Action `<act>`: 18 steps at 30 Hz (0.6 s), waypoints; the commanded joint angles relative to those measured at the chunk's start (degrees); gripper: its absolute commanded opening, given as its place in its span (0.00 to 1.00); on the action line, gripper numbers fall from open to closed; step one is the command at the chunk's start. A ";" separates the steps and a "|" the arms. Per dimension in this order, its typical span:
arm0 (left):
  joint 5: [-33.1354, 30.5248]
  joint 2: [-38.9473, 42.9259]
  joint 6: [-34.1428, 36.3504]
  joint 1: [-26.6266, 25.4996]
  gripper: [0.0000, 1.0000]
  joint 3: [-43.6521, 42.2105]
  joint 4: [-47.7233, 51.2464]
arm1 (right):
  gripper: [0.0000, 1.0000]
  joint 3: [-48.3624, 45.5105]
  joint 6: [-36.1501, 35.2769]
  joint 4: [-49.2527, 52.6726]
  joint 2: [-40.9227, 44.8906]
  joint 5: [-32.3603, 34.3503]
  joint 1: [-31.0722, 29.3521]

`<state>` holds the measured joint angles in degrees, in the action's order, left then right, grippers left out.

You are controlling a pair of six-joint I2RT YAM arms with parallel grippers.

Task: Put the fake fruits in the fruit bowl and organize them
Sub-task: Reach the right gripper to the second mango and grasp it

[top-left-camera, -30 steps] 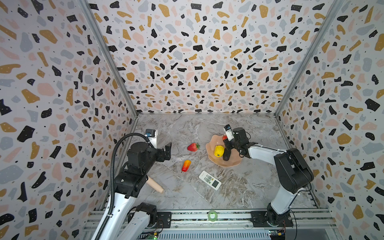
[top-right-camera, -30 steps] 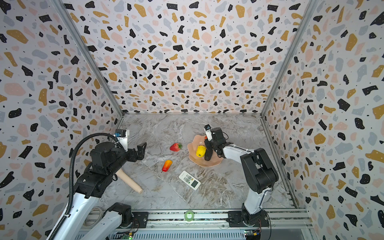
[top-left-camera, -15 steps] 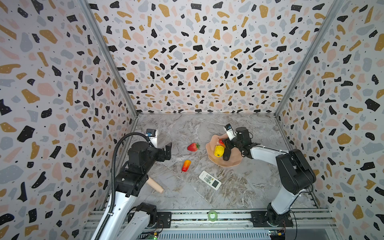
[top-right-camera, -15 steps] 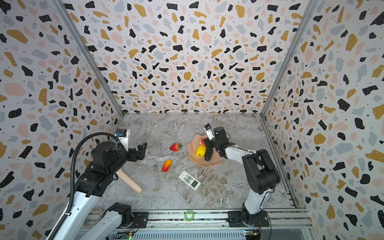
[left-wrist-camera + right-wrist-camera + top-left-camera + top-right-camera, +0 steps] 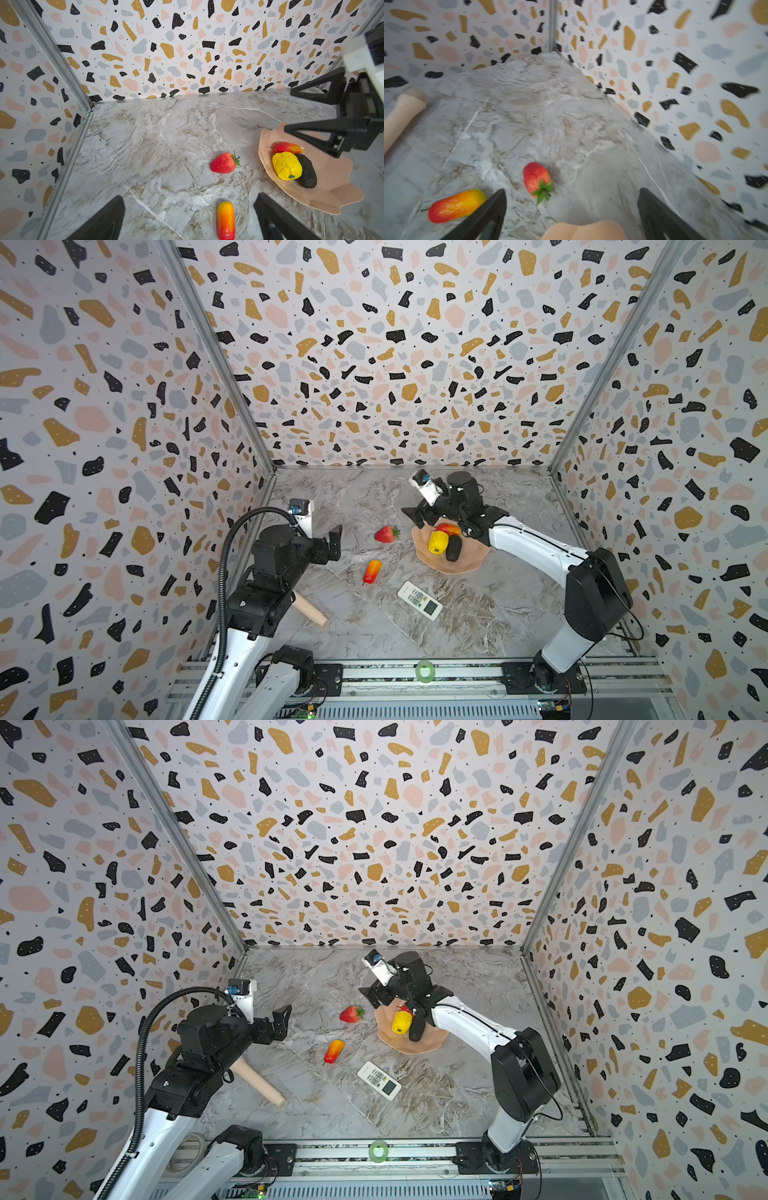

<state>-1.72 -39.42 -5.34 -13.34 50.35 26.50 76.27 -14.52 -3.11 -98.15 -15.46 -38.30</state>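
Note:
I will next move my right gripper down and back past the strawberry onto the loose mango's middle (image 5: 372, 571) (image 5: 458, 205), because that fruit is on the tabletop below the gripper and closer to my base.
The peach-pink fruit bowl (image 5: 467, 563) (image 5: 430, 1043) sits right of centre. In it lie a lumpy yellow fruit (image 5: 438, 542), a blackish oval (image 5: 454, 548) and a red-orange mango (image 5: 448, 528) at the far side. A strawberry (image 5: 385, 534) (image 5: 536, 180) and a second mango (image 5: 372, 571) (image 5: 226, 220) lie on the table left of the bowl. My right gripper (image 5: 415, 518) (image 5: 287, 112) (image 5: 571, 190) hangs open and empty over the bowl's far-left rim (image 5: 583, 230). My left gripper (image 5: 334, 537) (image 5: 188, 197) is open and empty above the table, left of the loose mango.
A white remote control (image 5: 419, 600) lies in front of the bowl. A beige wooden cylinder (image 5: 309, 609) (image 5: 402, 116) rests at the front left, partly under my left arm. A green tape roll (image 5: 424, 670) sits on the front rail. Speckled walls close three sides.
My right gripper's jaws have gone from nearly shut to wide open at the bowl's far rim, and the mango there now lies free in the bowl. The left arm has not moved.

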 commanded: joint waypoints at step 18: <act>-2.68 4.92 0.23 -0.28 1.00 -1.47 1.30 | 0.99 6.97 -37.73 14.07 -18.67 -16.16 -9.83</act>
<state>-3.64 -34.92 -5.67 -13.37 50.00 29.23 80.36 -48.82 9.87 -117.05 -31.35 -47.11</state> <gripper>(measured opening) 0.995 0.990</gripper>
